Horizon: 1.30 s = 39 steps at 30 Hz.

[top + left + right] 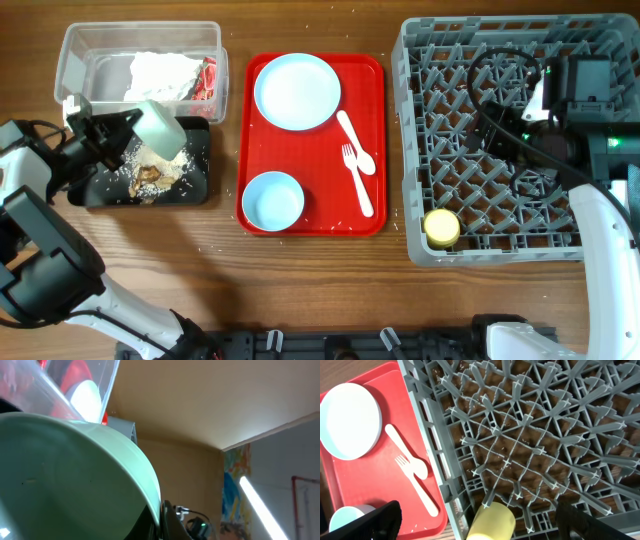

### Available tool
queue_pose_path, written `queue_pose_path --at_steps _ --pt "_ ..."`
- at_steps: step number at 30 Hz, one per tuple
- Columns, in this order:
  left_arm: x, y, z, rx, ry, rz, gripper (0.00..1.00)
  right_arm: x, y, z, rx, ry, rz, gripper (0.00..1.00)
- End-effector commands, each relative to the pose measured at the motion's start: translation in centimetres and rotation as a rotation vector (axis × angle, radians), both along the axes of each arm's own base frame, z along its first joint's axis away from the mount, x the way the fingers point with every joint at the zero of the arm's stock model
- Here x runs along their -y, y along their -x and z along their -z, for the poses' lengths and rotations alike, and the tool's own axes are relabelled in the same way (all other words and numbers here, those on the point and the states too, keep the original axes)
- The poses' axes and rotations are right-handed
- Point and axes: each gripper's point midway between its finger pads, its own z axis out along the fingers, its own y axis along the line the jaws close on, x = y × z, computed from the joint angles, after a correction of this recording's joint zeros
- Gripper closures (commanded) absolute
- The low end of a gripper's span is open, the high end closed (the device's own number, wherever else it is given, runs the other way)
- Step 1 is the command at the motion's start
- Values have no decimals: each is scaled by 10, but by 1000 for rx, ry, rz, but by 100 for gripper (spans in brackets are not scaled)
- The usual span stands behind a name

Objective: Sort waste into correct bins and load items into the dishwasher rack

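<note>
My left gripper holds the pale green bowl and should next swing over the red tray between plate and blue bowl, level the bowl's rim, lower and release it, as scraps lie in the black tray point(195, 190).
My left gripper point(125, 128) is shut on the rim of the pale green bowl point(160, 127), holding it tipped on its side over the black tray point(195, 190). Brownish food scraps with rice point(150, 178) lie in that tray. In the left wrist view the bowl point(65, 475) fills the lower left of the frame, with the fingers point(162, 520) at its rim. The clear tub point(75, 50) holds the white napkin point(160, 75) and red wrapper point(208, 80). My right gripper point(495, 105) is open and empty over the grey dishwasher rack point(420, 130). The yellow cup point(441, 228) lies in the rack's front left corner and shows between the right fingers point(477, 506).
A red serving tray point(372, 80) sits mid-table with a light blue plate point(297, 91), a light blue bowl point(273, 199), a white spoon point(357, 145) and a fork point(356, 180). The right wrist view shows rack pegs point(520, 450) and the tray point(365, 485).
</note>
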Motion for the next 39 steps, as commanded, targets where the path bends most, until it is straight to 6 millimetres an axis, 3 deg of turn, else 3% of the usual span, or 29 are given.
queue_pose_path --at_steps 1,3,5,9,12,14,21,25,26,29,32,34,36,39 --pt "18 0 -10 -74 95 44 96 4 -4 -7 25 24 -1 0" --pt "35 0 -26 -29 53 83 96 4 -4 -7 25 24 0 0" --pt "57 -4 -43 25 -102 121 96 4 -4 -7 25 24 0 0" --pt "110 -14 -42 44 -574 147 96 4 -5 -8 29 23 2 0" --pt "152 -22 -18 44 -909 172 96 4 -6 -8 31 22 2 0" --pt "191 -18 12 19 -1124 234 96 4 -5 -8 29 22 2 0" --pt "268 13 84 16 -1462 439 96 4 -5 -8 30 22 2 0" --pt "279 23 112 1 -1560 497 96 4 -5 -8 29 23 1 0" --pt "281 25 116 -1 -1566 509 89 4 -5 -8 29 23 1 0" --pt "282 24 116 3 -1565 505 82 4 -5 -8 29 22 1 0" --pt "281 23 116 5 -1564 501 80 4 -5 -8 30 22 1 0" --pt "281 23 111 13 -1561 496 76 4 -6 -8 31 22 1 0" --pt "282 22 98 38 -1552 475 62 -1 -8 -10 45 -4 -15 0" --pt "282 21 64 91 -1531 425 50 -19 -16 -15 79 -86 -66 0"
